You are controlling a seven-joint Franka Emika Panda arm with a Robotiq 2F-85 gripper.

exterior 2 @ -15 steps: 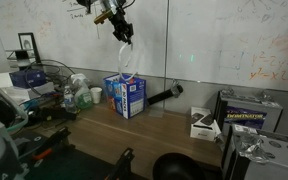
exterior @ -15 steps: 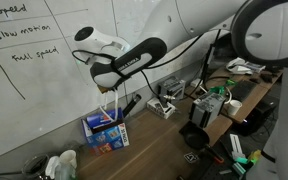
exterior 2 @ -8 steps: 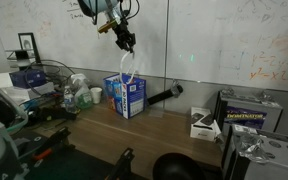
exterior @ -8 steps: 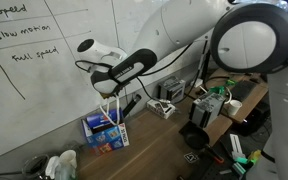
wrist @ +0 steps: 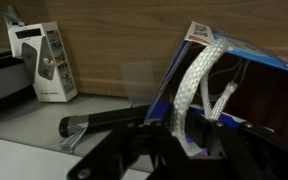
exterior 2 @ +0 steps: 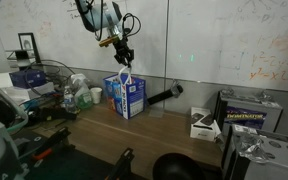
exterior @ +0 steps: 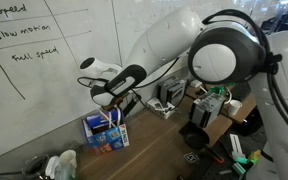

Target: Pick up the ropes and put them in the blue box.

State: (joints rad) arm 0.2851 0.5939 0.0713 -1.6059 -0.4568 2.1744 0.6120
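The gripper lowers slightly toward the opening next, then releases the white braided rope's upper part there to get it into the blue box.
The blue box stands upright and open-topped on the wooden table by the whiteboard wall; it also shows in an exterior view and close up in the wrist view. My gripper hovers just above the box opening and is shut on a white braided rope. The rope hangs from the jaws in a loop, and its lower part reaches into the box. No other rope is visible.
A black cylindrical object lies on the table beside the box. A white packaged device stands further along. Bottles and clutter sit on the box's other side; electronics crowd the table's far end.
My gripper has come down with the rope from high above the box to just over its opening. The rope's hanging loop has dropped into the box.
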